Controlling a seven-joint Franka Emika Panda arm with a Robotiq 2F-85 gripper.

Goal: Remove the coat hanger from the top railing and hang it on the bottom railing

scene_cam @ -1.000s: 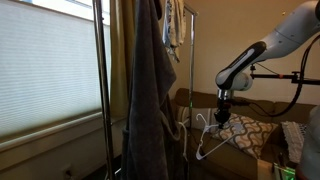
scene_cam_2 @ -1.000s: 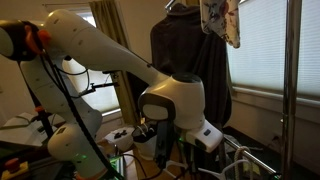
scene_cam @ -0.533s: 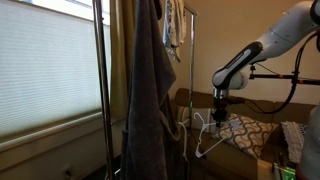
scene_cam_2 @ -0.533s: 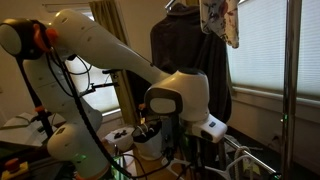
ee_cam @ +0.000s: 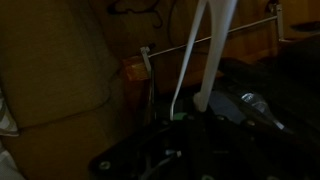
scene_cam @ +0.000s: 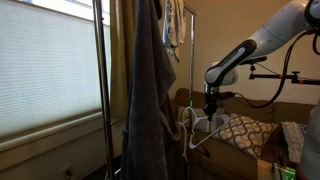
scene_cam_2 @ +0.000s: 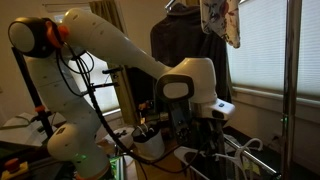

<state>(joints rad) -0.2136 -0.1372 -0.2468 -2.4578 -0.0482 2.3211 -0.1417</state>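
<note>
My gripper brings the white coat hanger outward toward the rack and down onto the bottom railing next, since that railing still shows beyond the hanger.
The white coat hanger (scene_cam: 192, 128) hangs low from my gripper (scene_cam: 209, 110), close beside the rack's near pole. In the wrist view two white parts of the hanger (ee_cam: 213, 55) run up from my dark jaws (ee_cam: 185, 118), which are shut on it. A thin silvery bar (ee_cam: 240, 37) crosses behind the hanger there; it looks like the bottom railing. In an exterior view my gripper (scene_cam_2: 213, 128) is low in front of the robe, with a white hanger part (scene_cam_2: 250, 147) beside it. The top railing is partly visible.
A long grey robe (scene_cam: 150, 90) hangs on the rack between its chrome poles (scene_cam: 101, 90) (scene_cam: 192, 70); it also shows in an exterior view (scene_cam_2: 190, 45). A patterned cloth (scene_cam_2: 220, 20) hangs up high. A sofa with a patterned cushion (scene_cam: 245, 130) stands behind my arm. Window blinds (scene_cam: 45, 60) fill one side.
My arm has carried the hanger sideways toward the rack's pole and robe, staying low. The hanger has stayed in my grip.
</note>
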